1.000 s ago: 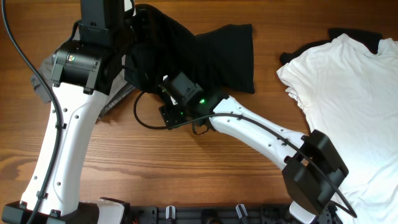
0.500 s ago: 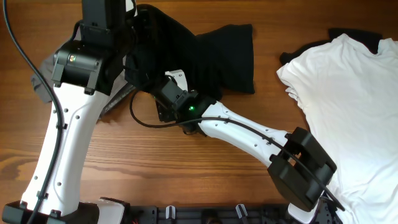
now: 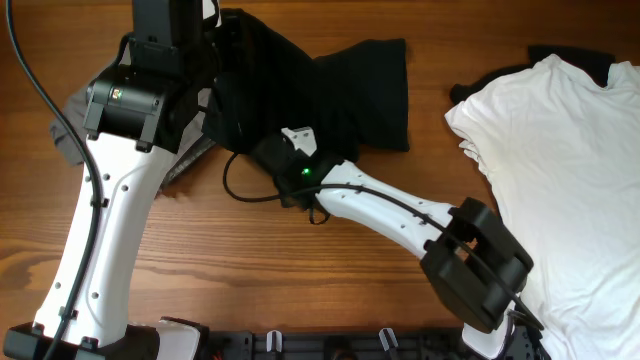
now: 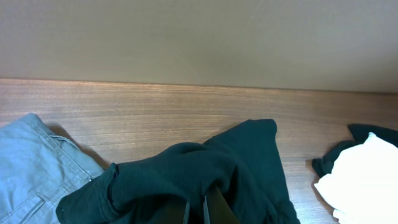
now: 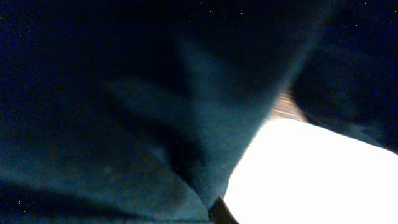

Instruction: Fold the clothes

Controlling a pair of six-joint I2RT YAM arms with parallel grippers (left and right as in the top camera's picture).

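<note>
My right gripper is about to pull the hem up and to the right in the overhead view, over the white T-shirt, and let it go, because the black T-shirt (image 3: 350, 85) lies bunched.
The black T-shirt (image 3: 350, 85) lies bunched at the table's far middle, and part of it is raised. My left gripper (image 4: 196, 211) is shut on a raised fold of the black T-shirt (image 4: 205, 171). My right gripper (image 3: 284, 148) reaches into the shirt's near edge. In the right wrist view dark fabric (image 5: 124, 106) fills most of the frame, with a bright white area at the lower right beside one fingertip (image 5: 221, 213), and the jaws are shut on the fabric. A white T-shirt (image 3: 575, 170) lies spread at the right. Grey trousers (image 4: 31, 165) lie at the left, mostly under my left arm (image 3: 120, 100).
A second dark garment (image 3: 575, 55) pokes out from under the white T-shirt's far edge. The right arm (image 3: 400, 210) stretches diagonally across the middle of the wooden table (image 3: 300, 270). A wall (image 4: 199, 37) backs the table's far edge.
My right gripper has pushed up and left into the black T-shirt's near edge and gone from open to shut. The left arm has kept its hold and place.
</note>
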